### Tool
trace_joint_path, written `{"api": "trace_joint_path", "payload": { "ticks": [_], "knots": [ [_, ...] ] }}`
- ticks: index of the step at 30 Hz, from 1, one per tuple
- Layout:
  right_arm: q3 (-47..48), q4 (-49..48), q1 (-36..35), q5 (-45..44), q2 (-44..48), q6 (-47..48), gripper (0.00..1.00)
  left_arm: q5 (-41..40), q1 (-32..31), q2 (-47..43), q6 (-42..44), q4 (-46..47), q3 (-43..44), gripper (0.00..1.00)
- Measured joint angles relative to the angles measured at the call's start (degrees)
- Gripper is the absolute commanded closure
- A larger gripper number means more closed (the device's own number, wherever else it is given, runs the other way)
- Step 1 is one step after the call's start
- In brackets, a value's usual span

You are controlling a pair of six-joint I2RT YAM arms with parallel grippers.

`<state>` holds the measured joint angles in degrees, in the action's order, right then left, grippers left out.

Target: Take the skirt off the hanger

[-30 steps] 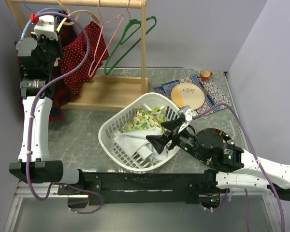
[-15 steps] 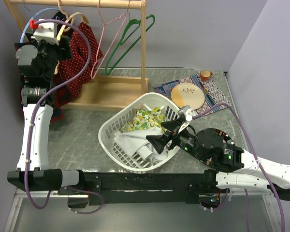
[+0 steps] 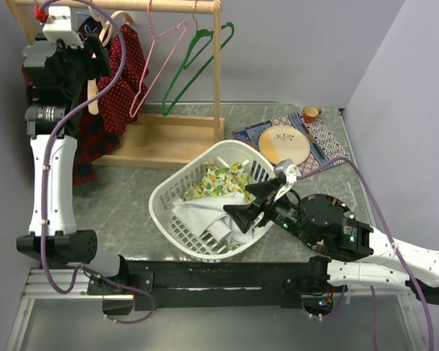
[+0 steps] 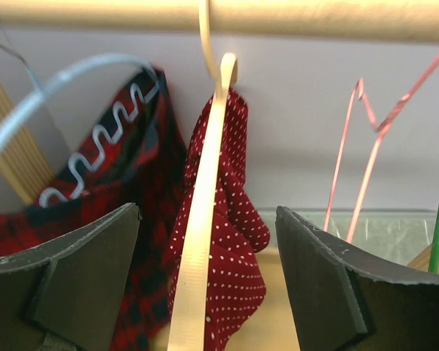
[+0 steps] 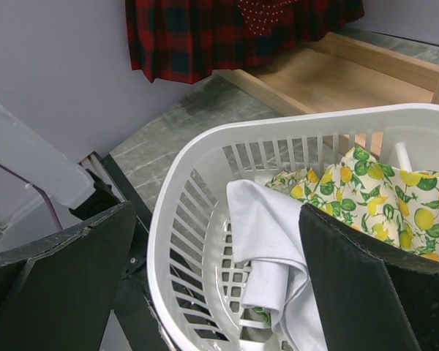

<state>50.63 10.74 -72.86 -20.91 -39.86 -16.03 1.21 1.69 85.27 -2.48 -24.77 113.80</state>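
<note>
Next, my left gripper lowers slightly along the cream hanger's near arm [image 3: 93,91] [image 4: 189,311], which slopes down between the open fingers, and closes there, clear of the skirt.
The skirt [image 3: 121,73] is dark red with white dots and hangs from a cream hanger [image 3: 94,93] on the wooden rail [image 3: 132,6]. My left gripper [image 3: 95,45] is up at the rail, open. In the left wrist view the cream hanger [image 4: 199,241] runs up between the spread fingers of the left gripper [image 4: 206,212] without touching either, and the skirt [image 4: 230,248] drapes just behind it. My right gripper [image 3: 246,203] hovers open over the white basket [image 3: 167,191], holding nothing; the right wrist view shows the right gripper [image 5: 218,212] above the basket rim [image 5: 205,142].
A red plaid garment [image 3: 88,139] hangs left of the skirt on a pale wire hanger [image 4: 66,69]. Bare pink [image 3: 158,51] and green [image 3: 194,58] hangers share the rail. The basket holds white [image 5: 271,241] and lemon-print [image 5: 380,197] cloth. A plate [image 3: 285,144] and an orange cup [image 3: 311,112] lie far right.
My left gripper has opened from nearly shut and risen a little by the rail. The skirt, pulled out to the right before, has swung back to hang narrow. The right arm barely moved.
</note>
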Motion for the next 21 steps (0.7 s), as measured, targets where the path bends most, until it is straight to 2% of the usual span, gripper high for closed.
{"api": "trace_joint_path", "payload": {
  "ticks": [5, 6, 8, 12, 14, 15, 21],
  "knots": [
    [0.0, 0.0, 0.0, 0.0, 0.0, 0.0, 0.01, -0.2, 0.5, 2.9, -1.3, -4.0, 0.7, 0.30],
    [0.0, 0.0, 0.0, 0.0, 0.0, 0.0, 0.01, -0.2, 0.6, 3.1, -1.4, -4.2, 0.2, 0.39],
    [0.0, 0.0, 0.0, 0.0, 0.1, 0.0, 0.01, -0.2, 0.9, 3.1, -1.6, -4.4, -1.1, 0.49],
    [0.0, 0.0, 0.0, 0.0, 0.1, 0.0, 0.01, -0.2, 1.2, 3.1, -1.3, -4.8, -2.2, 0.86],
    [0.0, 0.0, 0.0, 0.0, 0.1, 0.0, 0.01, 0.4, 1.2, 2.9, -0.7, -4.0, -2.7, 0.96],
    [0.0, 0.0, 0.0, 0.0, 0.1, 0.0, 0.01, 0.3, 1.2, 2.8, -0.5, -3.4, -3.1, 0.99],
    [0.0, 0.0, 0.0, 0.0, 0.1, 0.0, 0.01, 1.2, 1.4, 2.3, -0.1, -2.3, -4.0, 0.99]
  ]
}}
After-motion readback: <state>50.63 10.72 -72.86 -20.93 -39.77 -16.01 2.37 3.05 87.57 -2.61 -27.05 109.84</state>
